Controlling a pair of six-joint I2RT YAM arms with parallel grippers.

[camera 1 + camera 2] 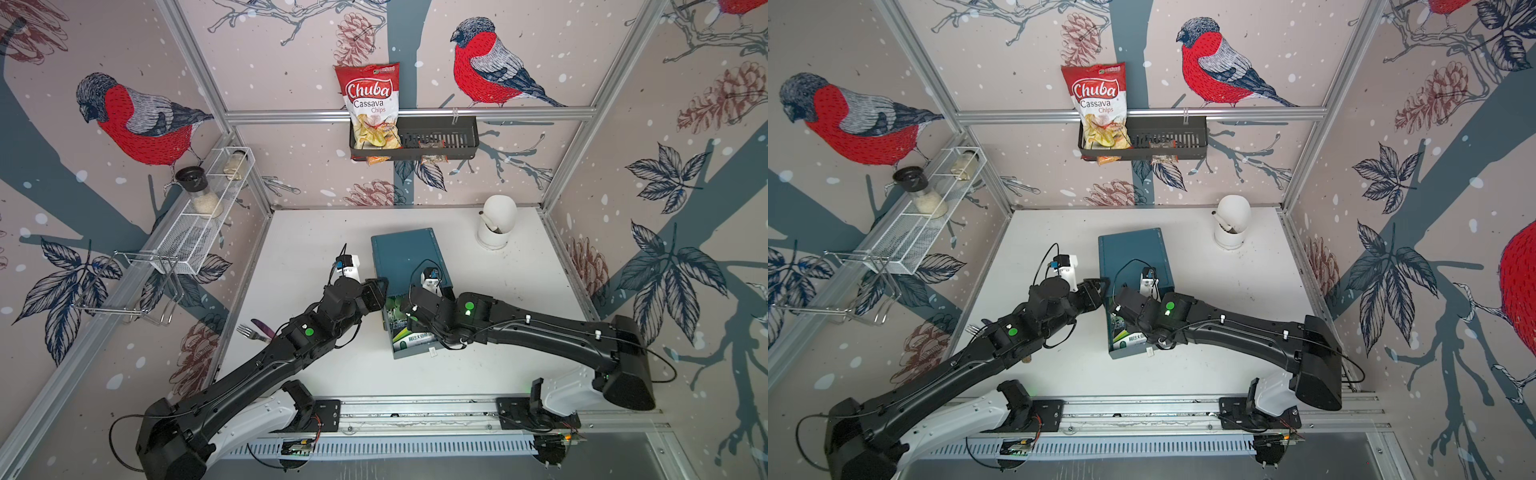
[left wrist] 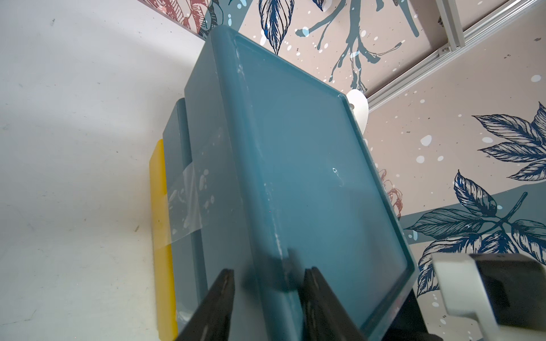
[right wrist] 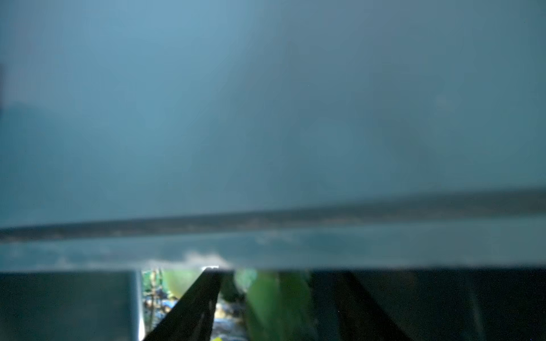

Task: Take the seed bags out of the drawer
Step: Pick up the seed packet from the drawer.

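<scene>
I should shift my right gripper toward my left gripper and close on the seed bag's green edge [image 3: 278, 309], as the bag is mostly there.
The teal drawer box [image 1: 405, 257] stands mid-table with its drawer [image 1: 415, 353] pulled out toward the front. Inside lies a green-and-white seed bag [image 1: 415, 337] [image 1: 1128, 337], partly hidden by my right arm. My left gripper [image 1: 380, 286] [image 2: 269, 280] straddles the box's top front-left edge, one finger on the side wall and one on the top, both tips against it. My right gripper [image 1: 400, 309] [image 3: 277, 274] reaches into the drawer under the box's front lip. Its fingers are apart, and the seed bag [image 3: 274, 304] shows as blurred green beyond them.
A red Chuba chips bag [image 1: 368, 104] stands in a black wall basket [image 1: 453, 143]. A white cup [image 1: 496, 226] is at the back right. A fork [image 1: 251, 332] and a purple knife [image 1: 262, 326] lie left of my left arm. A wire rack [image 1: 199, 237] holds jars.
</scene>
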